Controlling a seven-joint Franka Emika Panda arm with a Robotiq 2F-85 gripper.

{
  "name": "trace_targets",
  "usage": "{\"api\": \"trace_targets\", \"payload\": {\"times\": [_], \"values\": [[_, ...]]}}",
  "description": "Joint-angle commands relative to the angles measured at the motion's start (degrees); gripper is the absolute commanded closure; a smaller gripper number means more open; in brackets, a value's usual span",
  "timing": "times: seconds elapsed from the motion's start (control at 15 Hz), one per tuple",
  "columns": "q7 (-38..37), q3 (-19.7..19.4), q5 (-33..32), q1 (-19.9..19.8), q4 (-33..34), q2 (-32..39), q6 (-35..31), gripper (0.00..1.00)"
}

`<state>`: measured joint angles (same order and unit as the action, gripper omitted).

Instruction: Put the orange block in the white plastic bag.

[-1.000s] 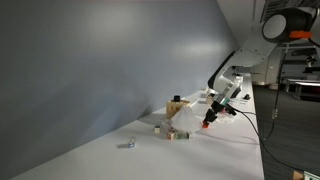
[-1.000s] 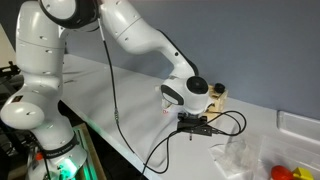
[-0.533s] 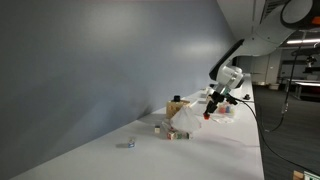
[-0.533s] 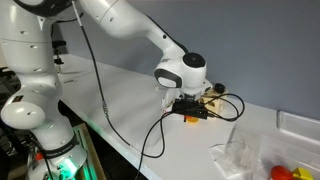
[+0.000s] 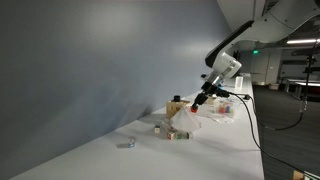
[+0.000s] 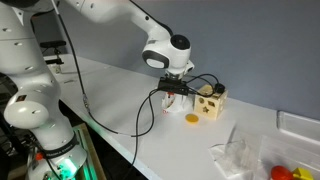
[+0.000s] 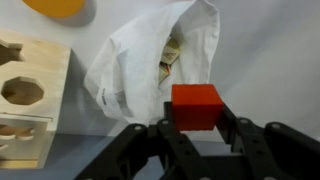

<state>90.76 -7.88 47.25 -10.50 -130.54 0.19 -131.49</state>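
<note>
The orange block [image 7: 195,105] hangs beside the bag's opening in the wrist view. My gripper lowers over the white bag's opening [image 7: 168,62] next and releases the block inside.
My gripper [image 7: 195,118] is shut on the orange block [image 7: 195,105], a red-orange cube held between both fingers. Past it in the wrist view lies the white plastic bag [image 7: 140,70], crumpled, with its mouth open toward me and some item showing inside. In an exterior view the gripper [image 5: 203,97] hangs in the air above the bag [image 5: 190,121]. In an exterior view the gripper [image 6: 176,94] is up beside the wooden box, and the bag [image 6: 240,155] lies below the gripper on the table.
A wooden shape-sorter box [image 7: 28,95] stands beside the bag, also seen in both exterior views [image 6: 208,102] [image 5: 176,105]. A yellow disc [image 6: 192,120] lies by it. Small blocks [image 5: 163,129] and a small object [image 5: 126,144] sit on the white table. A cable trails from the wrist.
The arm has risen and swung toward the wooden box, carrying the orange block up with it. The bag and other objects have not moved.
</note>
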Motion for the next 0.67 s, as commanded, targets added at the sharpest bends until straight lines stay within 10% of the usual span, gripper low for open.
{"api": "trace_targets", "payload": {"times": [0.0, 0.6], "values": [[-1.57, 0.81, 2.20, 2.00, -2.57, -1.69, -1.42, 0.81], [-3.03, 1.28, 3.65, 3.44, -4.83, -0.60, -12.15, 0.81]]}}
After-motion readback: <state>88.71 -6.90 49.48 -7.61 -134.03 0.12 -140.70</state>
